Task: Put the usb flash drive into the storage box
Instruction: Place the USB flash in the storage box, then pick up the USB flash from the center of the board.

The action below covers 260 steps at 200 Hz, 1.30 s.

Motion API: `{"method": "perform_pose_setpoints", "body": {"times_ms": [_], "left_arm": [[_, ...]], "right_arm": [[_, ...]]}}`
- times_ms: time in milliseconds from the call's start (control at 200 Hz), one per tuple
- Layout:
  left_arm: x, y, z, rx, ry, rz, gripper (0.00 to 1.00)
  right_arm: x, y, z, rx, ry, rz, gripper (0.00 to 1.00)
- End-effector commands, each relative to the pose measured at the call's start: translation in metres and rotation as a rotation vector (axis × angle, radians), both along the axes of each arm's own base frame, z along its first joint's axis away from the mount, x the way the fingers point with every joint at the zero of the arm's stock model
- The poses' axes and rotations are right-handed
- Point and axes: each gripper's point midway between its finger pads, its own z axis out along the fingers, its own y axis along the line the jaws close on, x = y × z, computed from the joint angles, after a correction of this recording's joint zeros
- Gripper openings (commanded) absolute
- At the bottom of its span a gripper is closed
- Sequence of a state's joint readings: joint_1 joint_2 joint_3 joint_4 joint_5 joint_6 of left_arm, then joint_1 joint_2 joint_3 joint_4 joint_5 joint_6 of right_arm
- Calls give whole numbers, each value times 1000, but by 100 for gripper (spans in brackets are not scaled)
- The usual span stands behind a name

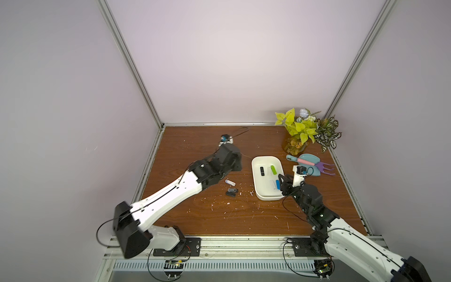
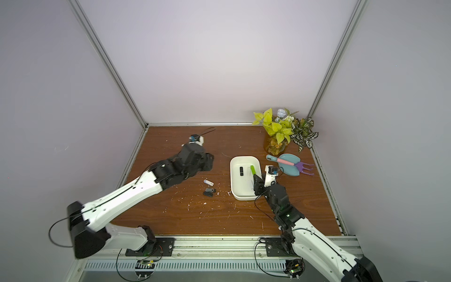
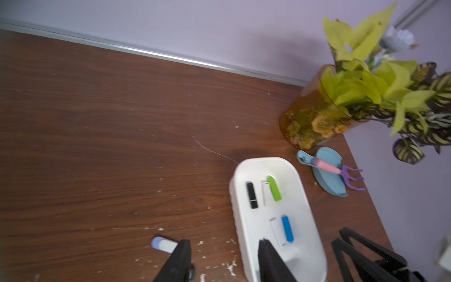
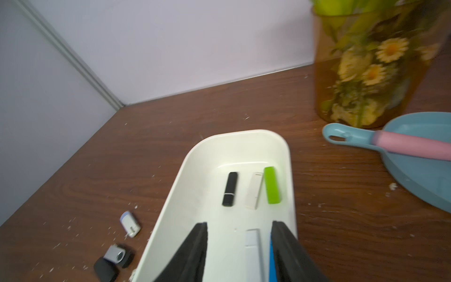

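I will move my right gripper across the box (image 1: 254,171) and down onto the black drive by the silver one, because the black drive is below the gripper, past the box.
The white storage box (image 1: 254,171) (image 4: 185,166) sits right of the table's middle. Several flash drives lie inside it: black (image 4: 230,188), white, green (image 4: 272,185) and blue (image 3: 288,228). Three drives lie on the wood left of the box: a white one with a blue cap (image 1: 230,182) (image 3: 164,244), a silver swivel one (image 1: 232,190) and a black one (image 1: 231,194). My left gripper (image 3: 224,241) is open above the table between the capped drive and the box, holding nothing. My right gripper (image 4: 239,223) (image 1: 283,180) is open over the box's near end, a white drive (image 4: 252,240) lying below between its fingers.
An amber pot of plants (image 1: 295,144) stands at the back right corner. In front of it lies a teal scoop (image 1: 308,160) with a pink-handled purple rake (image 1: 324,167) on it, close to my right wrist. White flecks dot the table.
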<state>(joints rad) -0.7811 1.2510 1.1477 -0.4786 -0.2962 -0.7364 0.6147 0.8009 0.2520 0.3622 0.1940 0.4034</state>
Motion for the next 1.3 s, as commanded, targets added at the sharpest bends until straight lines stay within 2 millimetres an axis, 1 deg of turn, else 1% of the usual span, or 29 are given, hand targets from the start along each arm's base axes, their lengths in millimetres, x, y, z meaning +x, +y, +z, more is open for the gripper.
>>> {"method": "perform_pose_setpoints", "body": {"times_ms": [0,85,140,190,260,355,405,460,555,676,781,971,1296], "left_arm": [[-11,74,-45,151,55,97,46],[-21,113,-44,161,26,134,48],[-26,129,-46,182,9,149,51],[-30,141,-48,199,0,165,52],[-34,148,-50,215,-7,174,52],[-36,148,-53,205,-3,179,52],[-36,150,-52,208,-7,183,52],[-37,156,-49,219,-18,207,52],[-37,163,-46,206,-29,234,52],[-36,163,-50,208,-13,228,52],[-34,159,-55,211,8,211,52],[-35,160,-54,210,4,216,52],[-34,158,-57,212,13,208,52]], "right_arm": [[-11,72,28,-11,-42,281,49],[-26,118,14,-148,-16,410,51],[-35,144,2,-216,19,498,50],[-41,161,-8,-260,44,558,50],[-46,181,-19,-307,64,623,50],[-51,203,-36,-362,108,695,50],[-54,213,-48,-399,143,736,49],[-57,221,-61,-440,175,770,49],[-58,229,-82,-492,220,799,48],[-57,233,-99,-535,264,812,47],[-58,235,-104,-538,273,823,47],[-52,233,-107,-564,267,797,49],[-46,231,-126,-623,300,769,48]]}}
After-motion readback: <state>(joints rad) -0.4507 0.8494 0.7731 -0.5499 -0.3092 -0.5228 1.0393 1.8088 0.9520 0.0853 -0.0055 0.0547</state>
